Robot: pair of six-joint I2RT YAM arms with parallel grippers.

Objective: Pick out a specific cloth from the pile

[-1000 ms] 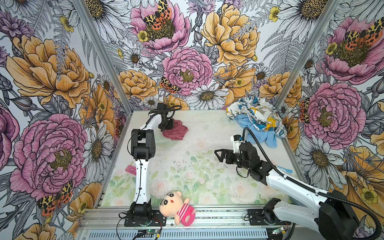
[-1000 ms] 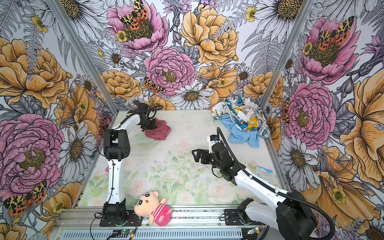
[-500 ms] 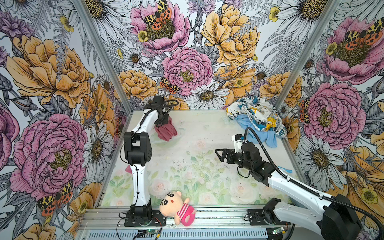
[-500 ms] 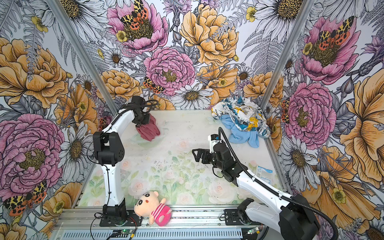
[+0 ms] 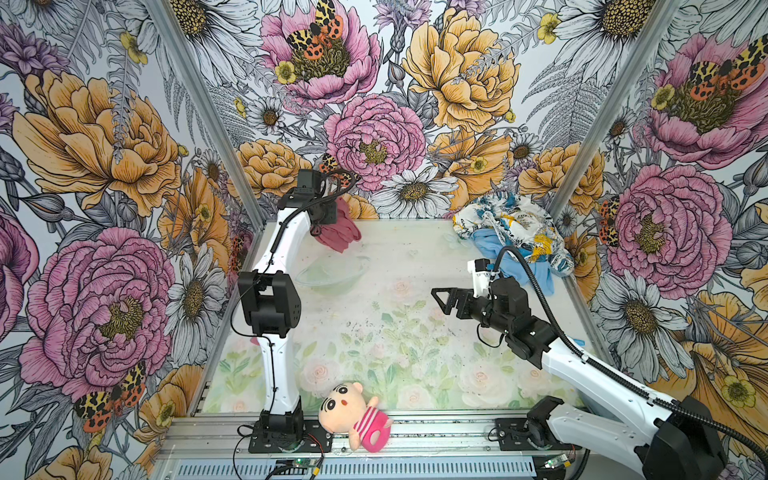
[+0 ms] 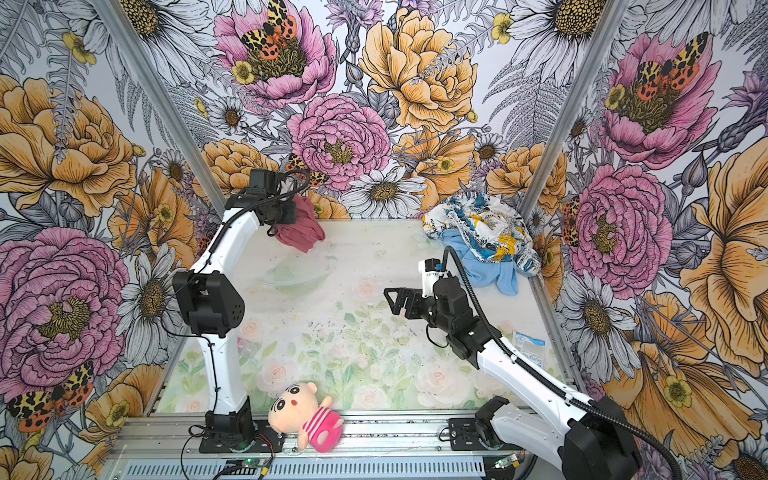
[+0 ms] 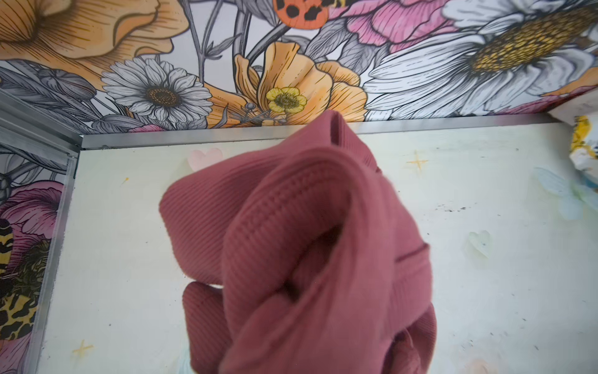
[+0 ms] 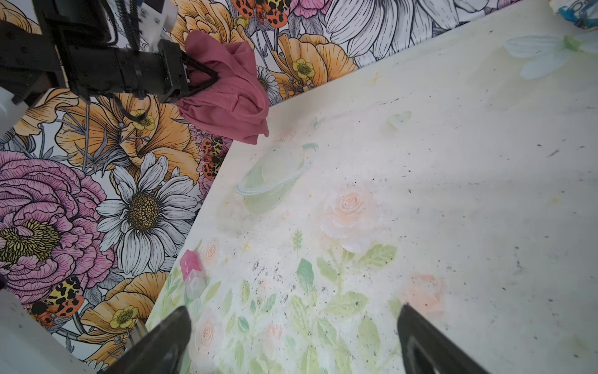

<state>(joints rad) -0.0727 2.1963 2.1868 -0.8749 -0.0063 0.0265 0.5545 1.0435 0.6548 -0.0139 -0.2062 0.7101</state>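
My left gripper moves straight down toward the tabletop (image 5: 333, 269) next and releases the dusty rose cloth there, since the tabletop is empty beneath the hanging cloth.
The cloth (image 5: 338, 228), plain dusty rose, hangs bunched above the table's far left corner, and my left gripper (image 5: 322, 216) is shut on its upper part. Both top views show this, with the cloth (image 6: 302, 232) clear of the table under the left gripper (image 6: 284, 216). In the left wrist view the cloth (image 7: 307, 259) fills the middle and hides the jaws. The pile (image 5: 513, 232) of printed white and light blue fabric lies at the far right corner. My right gripper (image 5: 442, 297) stands open over mid-table, nothing between its fingers (image 8: 168, 333).
A pale ringed shape is printed on the table below the hanging cloth. A plush doll (image 5: 353, 415) lies on the front rail. A small pink block (image 8: 191, 268) is by the left wall, a blue-white packet (image 6: 528, 349) by the right wall.
My left gripper has lifted the rose cloth off the table and raised it toward the back wall. The right arm has barely shifted.
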